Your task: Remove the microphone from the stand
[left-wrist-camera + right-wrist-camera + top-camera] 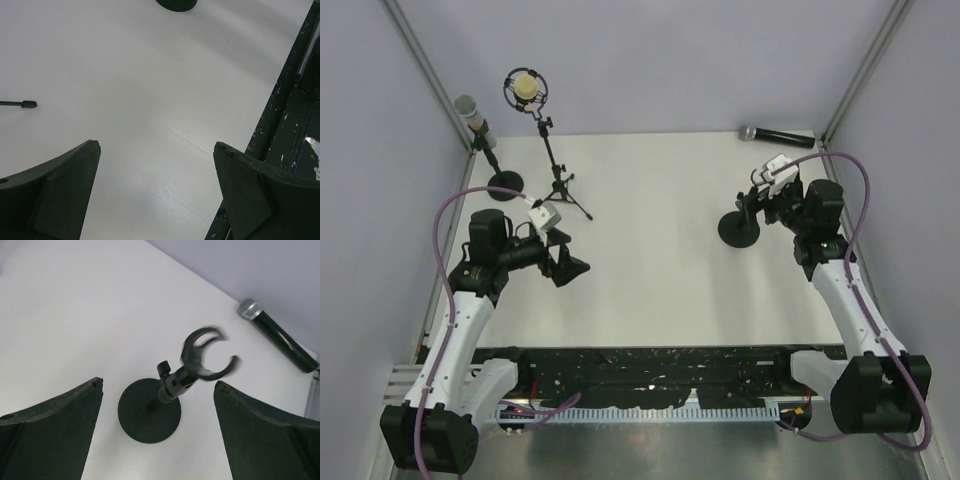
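My right gripper lowers toward the stand's neck below the empty clip (743, 204) next and closes there, because the narrow neck already lines up between its open fingers.
A black handheld microphone (776, 137) with a silver grille lies flat on the table at the back right. It also shows in the right wrist view (277, 334). A small stand with a round black base (738, 228) stands in front of my right gripper (757, 208). In the right wrist view its clip (206, 357) is empty and blurred, above its base (149, 411). My right gripper (158, 383) is open, with the stand still beyond its fingertips and touching neither. My left gripper (568, 268) is open and empty over bare table (156, 144).
At the back left, a second microphone (470, 112) sits in a round-base stand (506, 185), beside a tripod stand (560, 185) holding a shock-mounted microphone (527, 90). A tripod foot (20, 104) shows in the left wrist view. A black rail (285, 100) runs along the table's near edge.
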Tool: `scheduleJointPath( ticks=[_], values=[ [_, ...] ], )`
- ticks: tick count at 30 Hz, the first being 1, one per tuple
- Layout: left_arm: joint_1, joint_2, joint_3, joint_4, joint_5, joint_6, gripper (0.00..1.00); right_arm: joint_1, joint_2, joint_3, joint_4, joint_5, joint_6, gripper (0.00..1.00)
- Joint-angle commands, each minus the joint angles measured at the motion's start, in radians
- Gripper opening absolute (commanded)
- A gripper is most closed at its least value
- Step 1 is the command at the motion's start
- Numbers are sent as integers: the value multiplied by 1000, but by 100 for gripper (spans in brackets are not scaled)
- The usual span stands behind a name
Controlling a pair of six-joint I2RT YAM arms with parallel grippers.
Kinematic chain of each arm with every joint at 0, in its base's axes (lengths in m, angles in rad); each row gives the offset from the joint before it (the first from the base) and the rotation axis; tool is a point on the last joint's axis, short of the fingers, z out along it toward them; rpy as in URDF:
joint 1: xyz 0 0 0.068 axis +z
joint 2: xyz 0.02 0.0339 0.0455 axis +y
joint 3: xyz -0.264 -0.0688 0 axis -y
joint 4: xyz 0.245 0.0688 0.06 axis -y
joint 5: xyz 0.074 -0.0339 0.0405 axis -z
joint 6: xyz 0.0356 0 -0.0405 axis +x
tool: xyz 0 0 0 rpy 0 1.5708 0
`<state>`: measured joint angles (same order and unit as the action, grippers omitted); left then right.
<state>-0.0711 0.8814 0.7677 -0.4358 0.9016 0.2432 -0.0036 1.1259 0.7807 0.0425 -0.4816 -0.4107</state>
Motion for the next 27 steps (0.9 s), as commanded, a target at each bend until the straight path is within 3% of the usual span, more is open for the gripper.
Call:
scheduleJointPath(
  ticks=[1, 9, 20, 24, 27],
  values=[
    [8, -15, -1, 43, 28, -2, 100, -4, -89, 83, -23, 52, 44, 95],
    [19, -35, -2, 42, 39, -7, 100, -4, -25, 66, -26, 93, -10, 95],
    [25, -19, -5, 49, 40, -7, 99, -7, 207, -32, 183, 113, -16, 95],
    [27, -13, -7, 52, 37, -7, 100, -7, 262, -43, 281, 135, 4, 100],
    [27, -10, -7, 54, 36, -7, 100, -9, 285, -61, 332, 101, 6, 83]
  ],
)
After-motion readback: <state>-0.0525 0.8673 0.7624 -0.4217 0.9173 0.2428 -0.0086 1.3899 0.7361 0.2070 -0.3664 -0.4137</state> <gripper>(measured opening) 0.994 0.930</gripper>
